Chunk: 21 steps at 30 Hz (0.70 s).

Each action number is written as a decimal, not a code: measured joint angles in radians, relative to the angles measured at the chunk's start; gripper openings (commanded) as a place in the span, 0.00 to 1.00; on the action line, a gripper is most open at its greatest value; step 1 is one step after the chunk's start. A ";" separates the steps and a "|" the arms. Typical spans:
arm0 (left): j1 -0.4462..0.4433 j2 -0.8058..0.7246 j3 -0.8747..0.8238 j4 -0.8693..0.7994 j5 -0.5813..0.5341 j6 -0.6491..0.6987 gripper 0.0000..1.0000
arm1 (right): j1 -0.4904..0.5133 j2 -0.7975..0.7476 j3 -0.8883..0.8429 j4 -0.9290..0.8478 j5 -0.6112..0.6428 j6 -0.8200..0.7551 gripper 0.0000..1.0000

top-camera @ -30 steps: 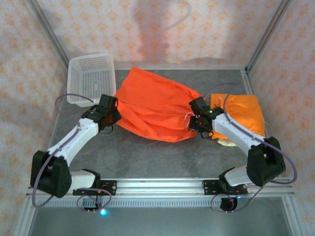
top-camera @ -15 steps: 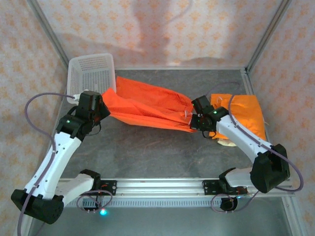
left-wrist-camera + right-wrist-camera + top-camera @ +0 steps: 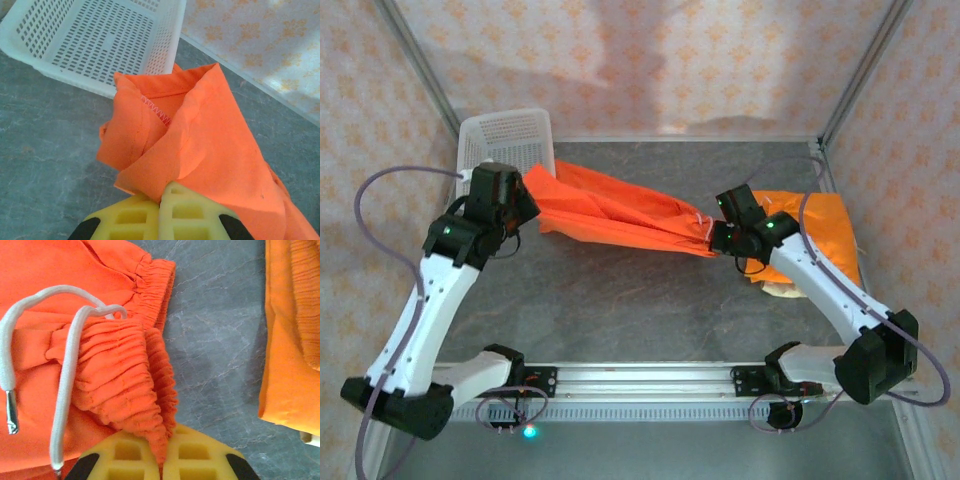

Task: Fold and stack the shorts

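I should next move my left gripper outward and down to release the shorts' hem corner on the table (image 3: 583,153) (image 3: 193,57) beside the basket, since the table's bare part lies there.
A pair of bright orange shorts (image 3: 620,215) hangs stretched in a long band between my two grippers above the grey table. My left gripper (image 3: 525,190) is shut on a hem corner of the shorts (image 3: 200,140), close to the white basket. The yellow fingertips (image 3: 175,200) pinch the cloth. My right gripper (image 3: 713,238) is shut on the gathered elastic waistband (image 3: 120,380), where a white drawstring (image 3: 65,390) dangles. A second orange pair (image 3: 820,235) lies folded at the right, on top of a beige piece (image 3: 782,290) that peeks out below it.
The white mesh basket (image 3: 505,150) stands at the back left corner, just behind the left gripper, and its wall (image 3: 100,40) is near the held hem. Metal frame posts and patterned walls close in the table (image 3: 620,310). The folded pile (image 3: 290,340) lies right of the right gripper.
The left gripper has risen and swung left toward the basket, pulling the orange shorts from a loose heap into a taut band. The right gripper shifted slightly right and kept its grip.
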 measured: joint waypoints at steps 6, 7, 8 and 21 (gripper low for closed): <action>0.000 0.184 0.076 0.009 0.001 0.024 0.00 | -0.062 0.089 0.085 -0.029 0.012 -0.024 0.04; 0.000 0.221 0.098 0.010 0.001 0.027 0.00 | -0.078 0.108 0.098 -0.032 0.008 -0.027 0.04; 0.001 0.268 0.130 0.010 0.001 0.030 0.00 | -0.098 0.135 0.116 -0.037 -0.001 -0.032 0.06; 0.001 0.892 0.631 -0.035 0.031 0.042 0.03 | -0.282 0.639 0.482 -0.106 -0.153 -0.098 0.31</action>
